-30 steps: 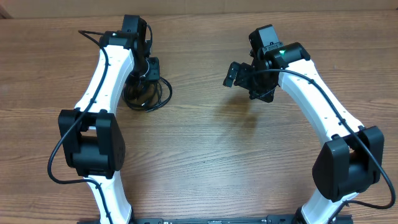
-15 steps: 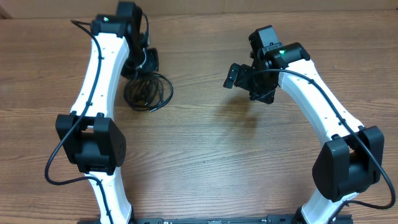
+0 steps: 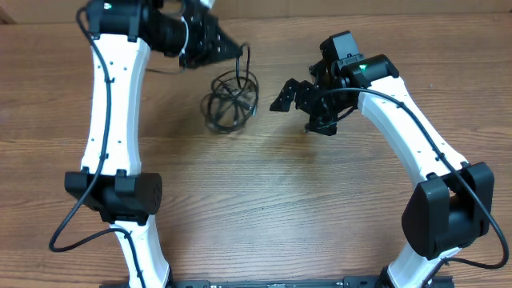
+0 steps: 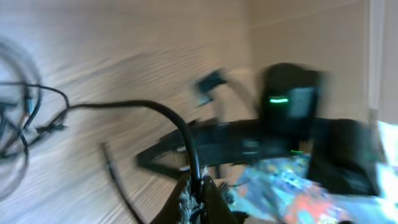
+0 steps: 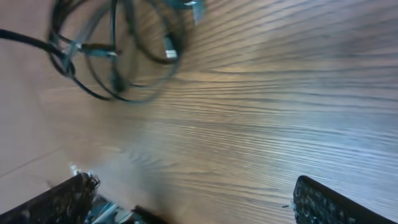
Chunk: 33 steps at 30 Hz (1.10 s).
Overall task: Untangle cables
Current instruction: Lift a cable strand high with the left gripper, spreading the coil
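The robot will next swing its left gripper up, high above the wooden table and to the left in the overhead view, to spread the coil, because the bundle's loops hang tangled.
A tangled bundle of black cables (image 3: 230, 100) hangs above the wooden table, lifted by one strand. My left gripper (image 3: 234, 50) is shut on that strand, which runs up between its fingers in the left wrist view (image 4: 194, 180), blurred by motion. The bundle's loops also show in the right wrist view (image 5: 115, 53) at the upper left. My right gripper (image 3: 292, 94) is open and empty, just right of the bundle, its two fingers wide apart in the right wrist view (image 5: 193, 202).
The wooden table (image 3: 264, 208) spreads below both arms. The right arm (image 3: 400, 120) curves along the right side and the left arm (image 3: 112, 120) along the left.
My left gripper has risen and swung right with the cable, carrying the bundle off the table toward the middle. My right gripper has shifted a little left toward it.
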### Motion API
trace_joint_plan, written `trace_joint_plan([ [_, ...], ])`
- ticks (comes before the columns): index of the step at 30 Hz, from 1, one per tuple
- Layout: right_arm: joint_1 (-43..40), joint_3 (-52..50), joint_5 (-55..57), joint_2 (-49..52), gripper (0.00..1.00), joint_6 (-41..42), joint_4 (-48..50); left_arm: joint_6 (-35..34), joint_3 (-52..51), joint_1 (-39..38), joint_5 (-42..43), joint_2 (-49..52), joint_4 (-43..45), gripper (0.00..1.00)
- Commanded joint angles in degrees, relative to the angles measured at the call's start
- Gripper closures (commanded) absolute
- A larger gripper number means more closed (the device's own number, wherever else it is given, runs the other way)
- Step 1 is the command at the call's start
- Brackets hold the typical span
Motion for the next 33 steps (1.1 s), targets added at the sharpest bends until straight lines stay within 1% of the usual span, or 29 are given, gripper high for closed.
trace_joint_plan([
  [1, -0.28, 0.09, -5.20, -0.85, 0.00, -0.02, 2.54, -5.42, 4.87, 0.33, 4.09, -0.92, -1.51, 0.96],
  [2, -0.28, 0.09, -5.81, -0.85, 0.00, -0.02, 3.23, -5.44, 4.94, 0.22, 5.20, -0.96, -1.84, 0.96],
  [3, -0.28, 0.09, -6.69, -0.85, 0.00, -0.04, 4.20, -5.44, 5.03, 0.13, 9.07, -1.07, -1.75, 0.96],
  [4, -0.26, 0.09, -7.08, -0.85, 0.00, -0.02, 4.96, -5.46, 5.05, 0.15, 13.33, -1.14, -0.87, 0.96],
  [5, -0.17, 0.09, -7.17, -0.85, 0.00, -0.04, 5.53, -5.51, 5.05, 0.17, 19.65, -1.22, 1.03, 0.96],
  [6, 0.07, 0.09, -7.15, -0.85, 0.00, -0.07, 6.43, -9.11, 5.11, 0.39, 30.21, -1.29, 6.27, 0.96],
  [7, 0.26, 0.09, -7.17, -0.85, 0.00, -0.04, 6.67, -13.25, 5.22, 0.48, 33.75, -1.38, 10.19, 0.96],
  [8, 0.52, 0.09, -7.17, -0.85, 0.00, -0.04, 6.93, -18.93, 5.51, 0.50, 35.47, -1.60, 15.15, 0.96],
  [9, 0.87, 0.09, -7.17, -0.85, 0.00, -0.02, 7.28, -23.80, 5.90, 0.46, 35.15, -2.08, 19.56, 0.96],
  [10, 1.14, 0.09, -7.17, -0.85, 0.00, -0.04, 7.56, -26.18, 6.10, 0.46, 34.64, -2.47, 22.29, 0.96],
  [11, 1.68, 0.09, -6.91, -0.85, 0.00, -0.02, 8.33, -30.27, 6.29, 0.13, 33.64, -3.56, 27.17, 0.96],
  [12, 2.08, 0.09, -6.12, -0.85, 0.00, 0.00, 8.92, -32.72, 6.29, -0.15, 32.70, -4.63, 31.12, 0.96],
  [13, 2.75, 0.09, -2.49, -0.85, 0.02, 0.02, 9.84, -35.69, 6.29, -0.46, 30.60, -6.40, 36.06, 0.96],
  [14, 3.06, 0.09, -0.13, -0.85, 0.04, 0.04, 10.03, -37.48, 6.29, -0.44, 28.85, -7.56, 38.64, 0.96],
  [17, 3.80, 0.09, 7.26, -0.85, 0.14, 0.26, 10.14, -41.46, 6.29, 0.37, 25.00, -10.40, 43.91, 0.96],
  [18, 3.80, 0.09, 7.67, -0.85, 0.14, 0.26, 10.23, -43.08, 6.29, 0.87, 24.30, -11.17, 45.22, 0.96],
  [19, 3.80, 0.09, 7.72, -0.85, 0.16, 0.24, 10.58, -47.34, 6.29, 2.03, 23.17, -12.46, 48.59, 0.96],
  [20, 3.80, 0.09, 7.72, -0.85, 0.19, 0.24, 10.93, -50.07, 6.29, 2.62, 22.77, -13.03, 51.30, 0.96],
  [21, 3.80, 0.09, 7.72, -0.85, 0.21, 0.24, 11.93, -57.13, 6.29, 3.91, 22.25, -14.08, 59.14, 0.96],
  [22, 3.80, 0.09, 7.72, -0.85, 0.24, 0.24, 12.68, -62.20, 6.29, 4.55, 22.25, -14.69, 64.52, 0.96],
  [23, 3.80, 0.09, 7.72, -0.85, 0.28, 0.24, 13.22, -67.25, 6.29, 4.96, 22.25, -15.17, 69.70, 0.96],
  [24, 3.80, 0.09, 8.22, -0.85, 0.47, 0.46, 13.94, -76.22, 6.29, 5.46, 21.94, -15.93, 80.85, 0.96],
  [25, 3.80, 0.09, 9.42, -0.85, 0.57, 1.44, 13.94, -80.76, 6.29, 5.73, 21.55, -16.26, 86.79, 0.96],
  [26, 3.80, 0.09, 15.21, -0.85, 0.83, 6.10, 12.11, -89.42, 6.29, 6.99, 21.18, -16.68, 96.24, 0.96],
  [27, 3.80, 0.09, 17.25, -0.85, 0.85, 7.69, 10.80, -90.07, 6.29, 7.56, 21.57, -16.72, 96.54, 0.96],
  [29, 3.58, 0.09, 17.49, -0.85, 0.85, 7.93, 9.11, -89.37, 6.25, 8.63, 22.99, -16.65, 95.43, 0.96],
  [31, 3.23, 0.11, 15.52, -0.85, 0.95, 7.43, 7.80, -85.15, 6.25, 9.40, 25.68, -16.24, 90.31, 0.96],
  [33, 2.80, 0.20, 10.56, -0.87, 0.96, 5.07, 7.69, -78.44, 6.19, 9.42, 28.09, -15.82, 82.68, 0.96],
])
